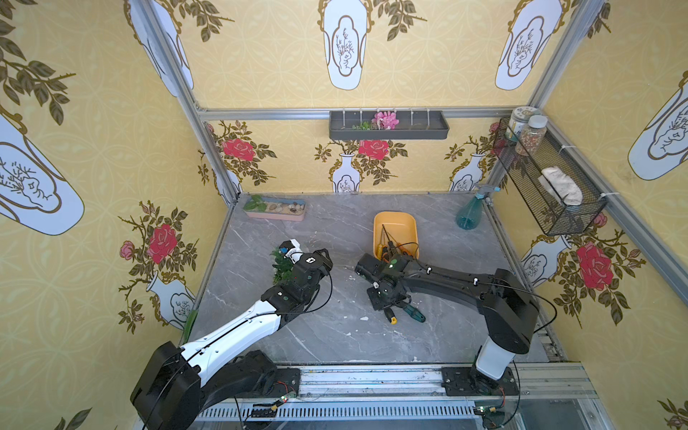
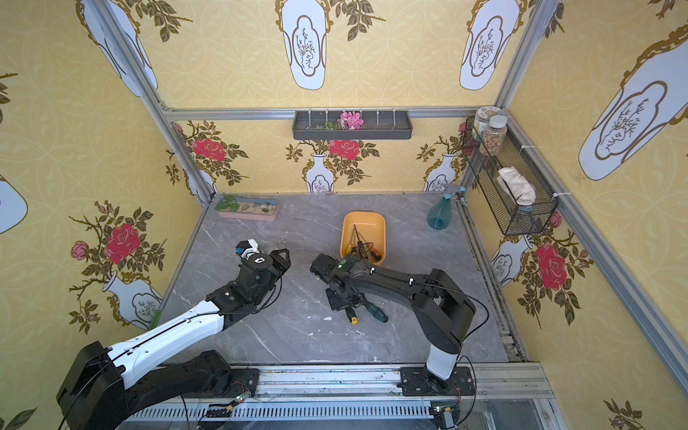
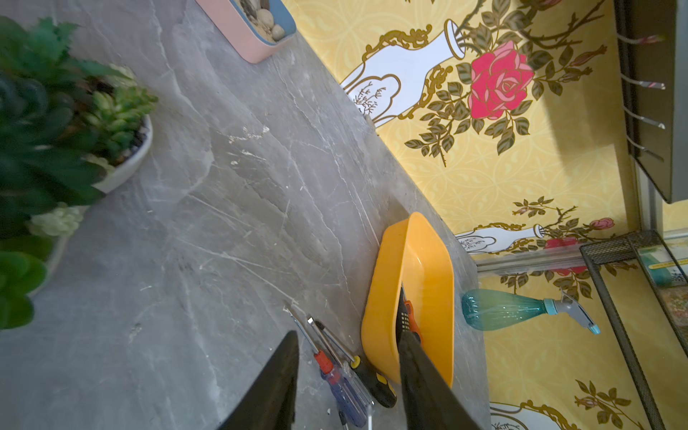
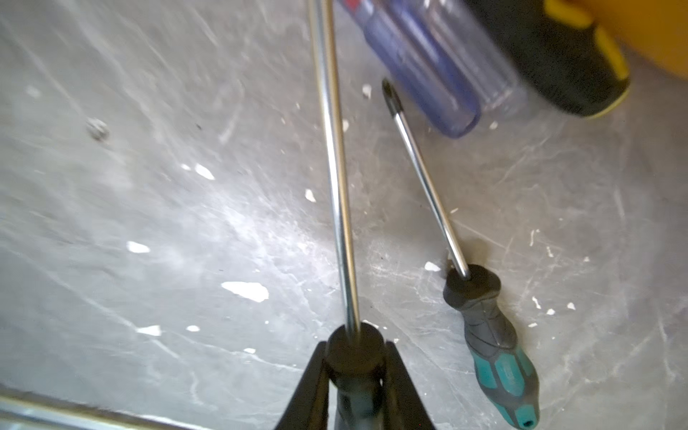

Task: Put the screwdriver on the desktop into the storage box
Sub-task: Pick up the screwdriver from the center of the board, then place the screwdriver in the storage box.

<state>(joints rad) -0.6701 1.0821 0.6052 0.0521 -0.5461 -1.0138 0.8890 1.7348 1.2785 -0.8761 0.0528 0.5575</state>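
Observation:
The collar goes up, outward over the open inside of the storage box [image 1: 395, 223], down and out of my right gripper next. The box, already holding screwdrivers, stands outward of the gripper.
The orange-yellow storage box [image 1: 395, 223] [image 2: 363, 223] stands on the grey desktop [image 1: 316, 335] with several screwdrivers [image 3: 407, 312] inside. My right gripper [image 4: 353, 346] is shut on the black collar of a long-shafted screwdriver; its yellow-tipped handle end [image 1: 392, 319] shows in a top view. A teal-and-grey screwdriver [image 4: 499, 353] [image 1: 413, 312] lies beside it. A blue-handled screwdriver [image 3: 342, 391] and a black-and-yellow one [image 3: 376, 383] lie next to the box. My left gripper [image 3: 350, 332] is open and empty, just short of that pair.
A potted green plant [image 1: 283, 264] sits by my left wrist. A pink tray of pebbles [image 1: 275, 212] is at the back left, a teal spray bottle [image 1: 469, 214] at the back right. A dark wall tray [image 1: 389, 126] and a wire basket [image 1: 547, 175] hang above.

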